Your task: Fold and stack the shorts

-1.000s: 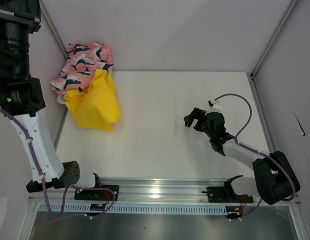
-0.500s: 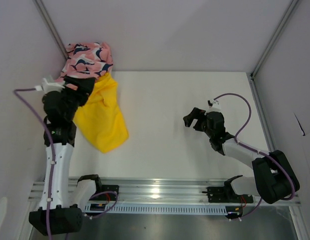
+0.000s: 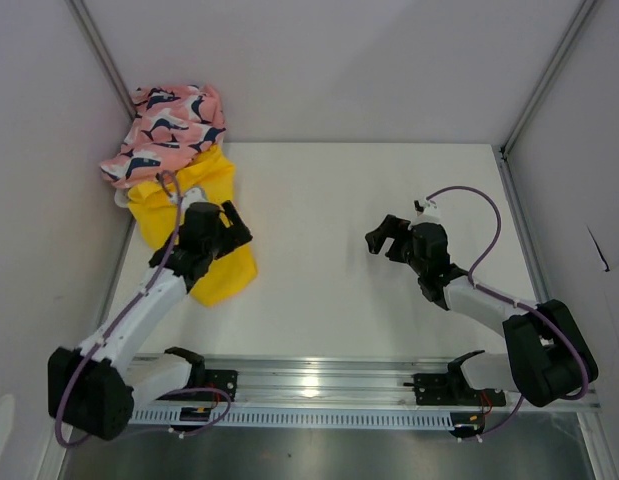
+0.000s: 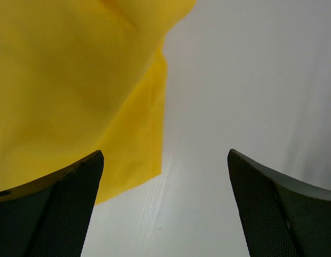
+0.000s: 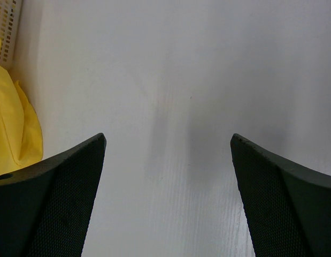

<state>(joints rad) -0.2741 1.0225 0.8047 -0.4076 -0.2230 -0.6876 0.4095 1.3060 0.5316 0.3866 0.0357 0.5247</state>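
My left gripper will next lower onto the edge of the yellow shorts beside the near corner [image 3: 246, 260] [image 4: 148, 131] and pinch a fold, as their side edge lies clear against bare table.
The yellow shorts [image 3: 227, 283] lie crumpled on the white table at the left, their top end against the pink whale-print shorts [image 3: 169, 122] bunched in the far left corner. My left gripper [image 3: 235, 226] hovers low over the yellow shorts' right edge, open and holding nothing. In the left wrist view the yellow shorts [image 4: 74, 80] fill the upper left, with bare table between the left gripper's [image 4: 165, 155] fingers. My right gripper [image 3: 386, 237] is open over bare table right of centre, far from both pairs. The right wrist view catches the yellow shorts [image 5: 15, 128] at its left edge, and the right gripper [image 5: 168, 138] is empty.
A white mesh basket [image 5: 7, 27] stands in the far left corner behind the yellow shorts, mostly hidden under the pink pair. Walls close in the table at the left, back and right. Metal rails [image 3: 319, 385] run along the near edge.
The left arm came down from high up to the yellow shorts on the table. Its gripper opened. The right arm stayed still.
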